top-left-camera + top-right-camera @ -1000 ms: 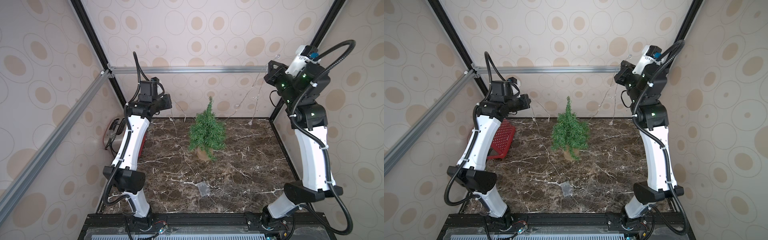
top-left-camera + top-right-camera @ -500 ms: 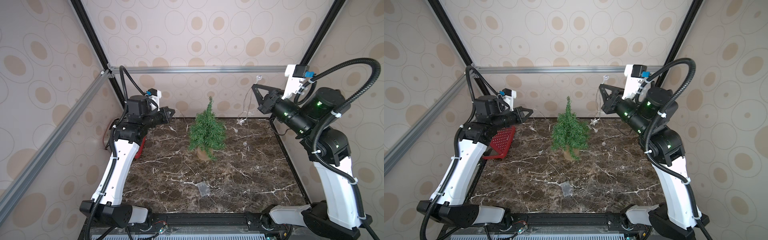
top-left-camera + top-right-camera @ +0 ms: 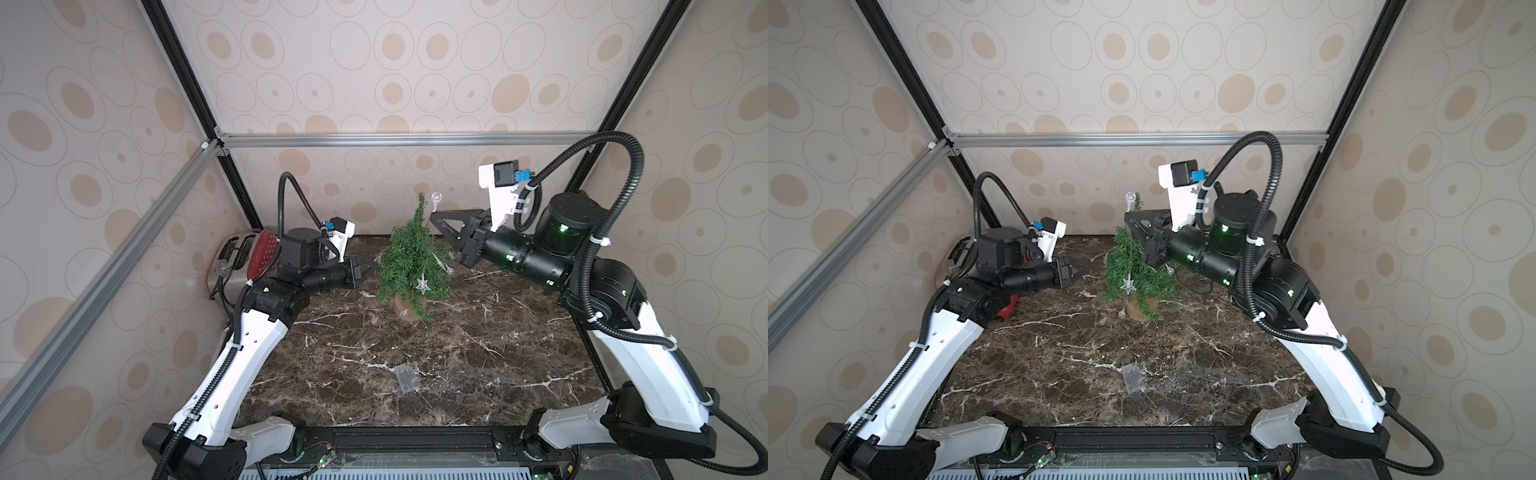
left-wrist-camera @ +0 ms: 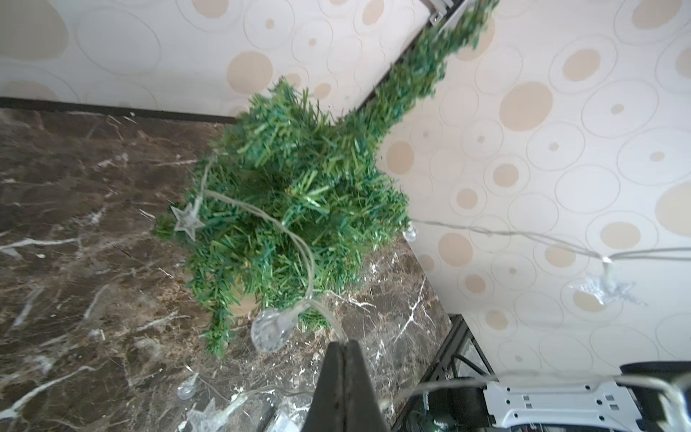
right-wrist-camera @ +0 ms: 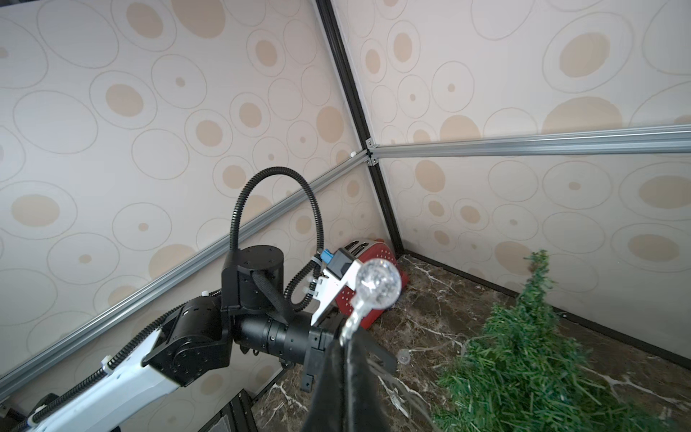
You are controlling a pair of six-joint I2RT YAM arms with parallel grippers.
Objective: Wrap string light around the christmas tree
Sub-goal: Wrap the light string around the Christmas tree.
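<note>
The wire already crosses the greenery, so it eases in with my left gripper toward the tree's lower branches just ahead of its fingers and gets released next.
The small green christmas tree [image 3: 409,259] [image 3: 1133,270] stands upright on its tan base at the back middle of the marble table. The string light drapes over it, with a clear star bulb [image 3: 423,284] [image 4: 187,220] hanging on its front. My left gripper [image 3: 371,266] [image 4: 346,342] sits just left of the tree, shut on the wire beside a ball bulb [image 4: 270,333]. My right gripper [image 3: 434,215] [image 5: 346,336] hovers right of the treetop, shut on the wire under another ball bulb [image 5: 377,286]. The clear battery box [image 3: 406,378] [image 3: 1133,377] lies near the table's front.
A red toaster [image 3: 245,257] [image 5: 370,295] stands in the back left corner behind my left arm. Loose bulbs and wire hang in the air around the tree. Papered walls with metal rails close in three sides.
Both arms have come down from high near the back wall and closed in on the tree from either side. Part of the string, earlier hanging in the air, now lies across the tree.
</note>
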